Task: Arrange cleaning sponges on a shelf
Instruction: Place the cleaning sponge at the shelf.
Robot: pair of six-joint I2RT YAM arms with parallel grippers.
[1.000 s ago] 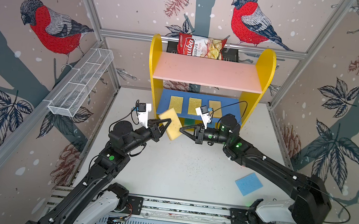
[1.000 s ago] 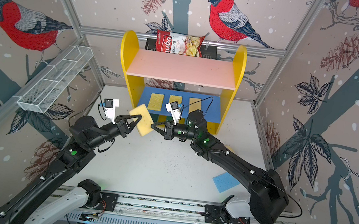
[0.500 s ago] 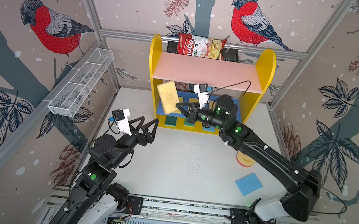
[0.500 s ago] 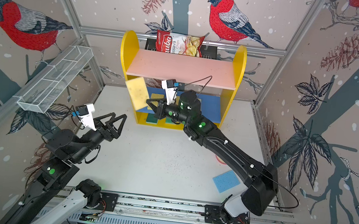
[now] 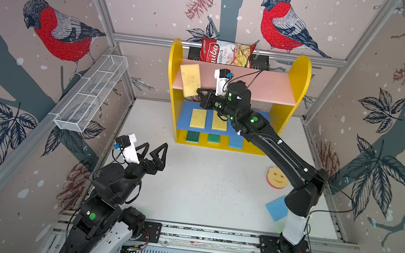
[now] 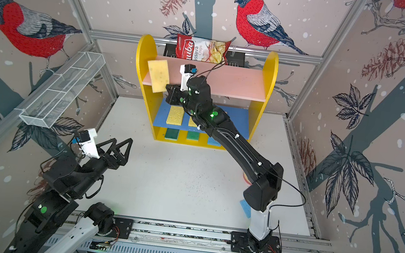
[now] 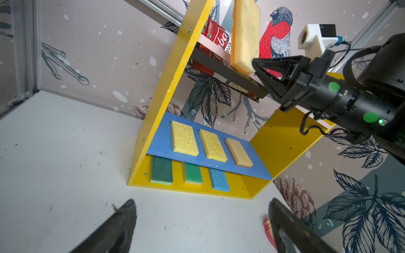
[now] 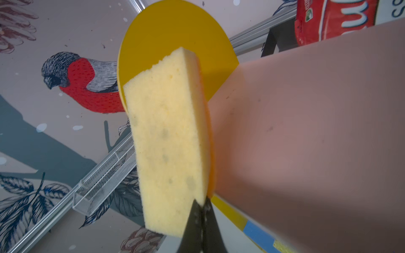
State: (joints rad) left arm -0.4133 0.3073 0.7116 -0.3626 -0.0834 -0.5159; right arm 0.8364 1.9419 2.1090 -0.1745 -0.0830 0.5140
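My right gripper moves outward over the pink top board's empty end (image 5: 205, 79) (image 8: 236, 141) next and releases the corner of the pale yellow sponge.
My right gripper (image 5: 200, 93) is shut on a corner of a pale yellow sponge (image 5: 189, 79), which stands tilted on edge over the left end of the shelf's pink top board (image 5: 267, 88). In the right wrist view the sponge (image 8: 168, 140) is next to the board (image 8: 306, 131). Two bright yellow sponges (image 5: 198, 118) and a tan one (image 7: 238, 152) lie on the blue middle board. Two green sponges (image 5: 192, 136) and a light blue one (image 5: 235, 142) lie on the yellow base. My left gripper (image 5: 156, 146) hangs open and empty near the table's front left.
A round smiley sponge (image 5: 277, 178) and a blue sponge (image 5: 275, 208) lie on the table at the right, partly under my right arm. A red chips bag (image 5: 225, 53) sits in a black tray (image 5: 193, 53) behind the shelf. A wire-mesh basket (image 5: 91, 96) hangs on the left wall.
The left gripper let go of the yellow sponge, opened wide and drew back to the front left. The right gripper lifted the sponge from mid-air in front of the shelf up to the top board.
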